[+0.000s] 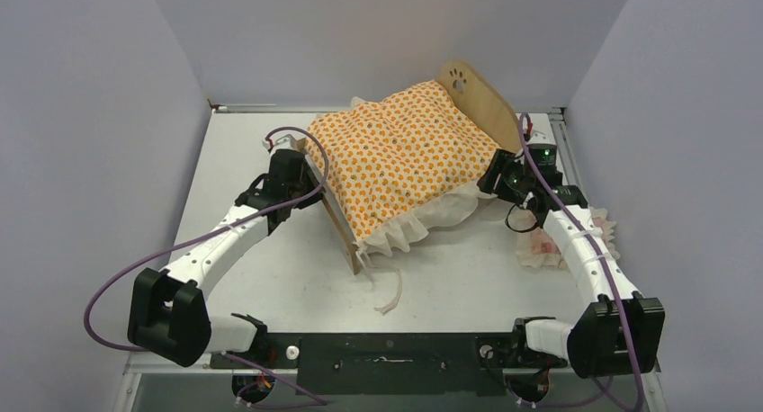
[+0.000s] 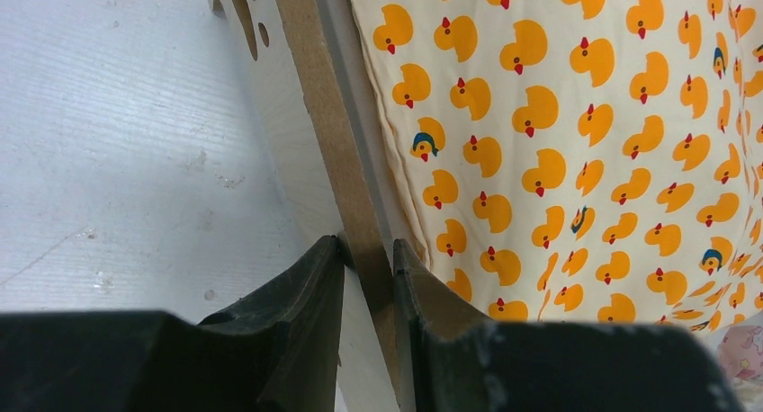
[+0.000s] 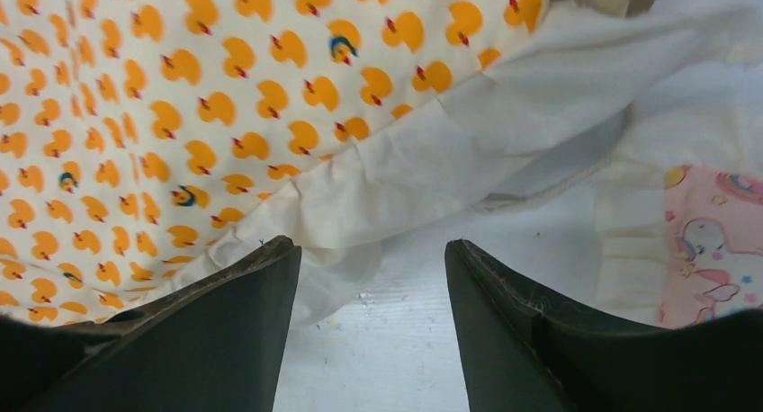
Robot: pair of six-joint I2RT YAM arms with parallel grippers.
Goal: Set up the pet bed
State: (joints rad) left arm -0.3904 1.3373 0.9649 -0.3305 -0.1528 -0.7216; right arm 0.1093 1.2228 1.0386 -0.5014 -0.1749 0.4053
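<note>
I need to pull the bed's gripped board back toward my base next with my left gripper, over the bare tabletop behind the gripper, and let it go, because the bed (image 1: 470,88) is crooked.
The pet bed (image 1: 470,88) stands at the back middle of the table, its arched plywood headboard with a paw cutout at the far end. An orange duck-print mattress (image 1: 405,156) with a white ruffle lies over it and hides the base. My left gripper (image 1: 310,192) is shut on the edge of the bed's near-left plywood board (image 2: 335,142), one finger on each face, in the left wrist view (image 2: 367,246). My right gripper (image 1: 494,180) is open just off the mattress's right ruffle (image 3: 432,160), with part of the ruffle and bare table showing between its fingers (image 3: 371,250).
A small pink frilled pillow (image 1: 543,247) lies on the table at the right, partly under my right forearm, and shows at the right of the right wrist view (image 3: 711,241). A white tie (image 1: 392,291) trails from the mattress's near corner. Walls enclose the table on three sides.
</note>
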